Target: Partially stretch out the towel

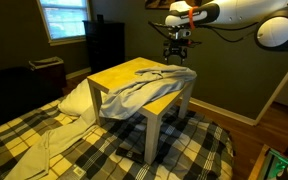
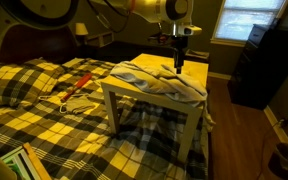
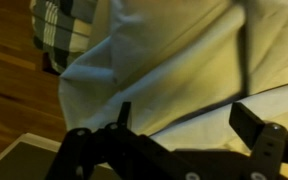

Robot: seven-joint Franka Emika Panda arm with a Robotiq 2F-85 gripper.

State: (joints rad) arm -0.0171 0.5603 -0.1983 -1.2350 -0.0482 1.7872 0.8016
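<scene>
The towel's corner toward the yellow table sticks out past the rumpled folds. My gripper should move down and across the towel (image 1: pixel 144 90) toward the yellow table next, onto that corner.
The pale grey-white towel (image 1: pixel 144 90) lies rumpled across the small yellow table (image 1: pixel 122 73), one end hanging over the table's edge. It also shows in an exterior view (image 2: pixel 164 80) and fills the wrist view (image 3: pixel 174 70). My gripper (image 1: pixel 177 52) hangs above the towel's far end at the table's back corner, also seen in an exterior view (image 2: pixel 179 62). In the wrist view its fingers (image 3: pixel 184 115) stand wide apart with nothing between them, just above the cloth.
The table stands on a bed with a yellow-and-black plaid bedspread (image 1: pixel 104 150). A white pillow (image 1: pixel 76 100) lies beside the table. A dark cabinet (image 1: pixel 106 45) stands at the wall. Small objects (image 2: pixel 74 90) lie on the bedspread. Wooden floor (image 3: pixel 14 70) shows beyond the bed.
</scene>
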